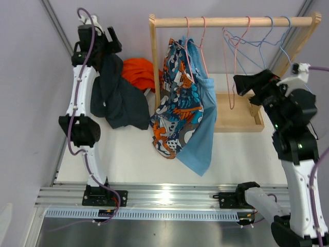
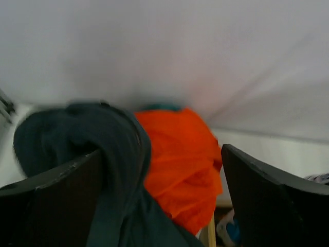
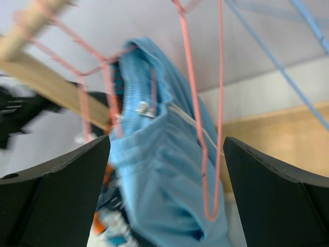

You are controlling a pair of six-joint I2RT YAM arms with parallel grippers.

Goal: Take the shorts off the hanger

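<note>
The light blue shorts' hanger hangs left in the top view, its wire bare, so my right gripper needs to move there next, onto the hanger's near arm [image 1: 204, 63].
The cartoon-print shorts [image 1: 175, 103] and the light blue shorts [image 1: 203, 134] hang on pink hangers from the wooden rail [image 1: 231, 22]. My right gripper [image 1: 242, 85] is open and empty, just right of them. In the right wrist view the light blue shorts [image 3: 154, 170] hang between and beyond its fingers [image 3: 61, 185]. My left gripper [image 1: 112, 41] is open at the far left. The near-black shorts [image 1: 117, 98] lie on the table beyond its left finger [image 2: 51, 195]. The orange-red shorts [image 1: 140, 72] lie bunched on the table beyond; a teal-green sliver [image 2: 160, 107] shows behind them.
Empty pink [image 1: 234, 67] and blue [image 1: 263, 46] hangers hang on the right half of the rail, one pink hanger [image 3: 208, 128] close in front of my right gripper. The rack's wooden base [image 1: 236, 116] lies under them. White walls stand close at the back and left.
</note>
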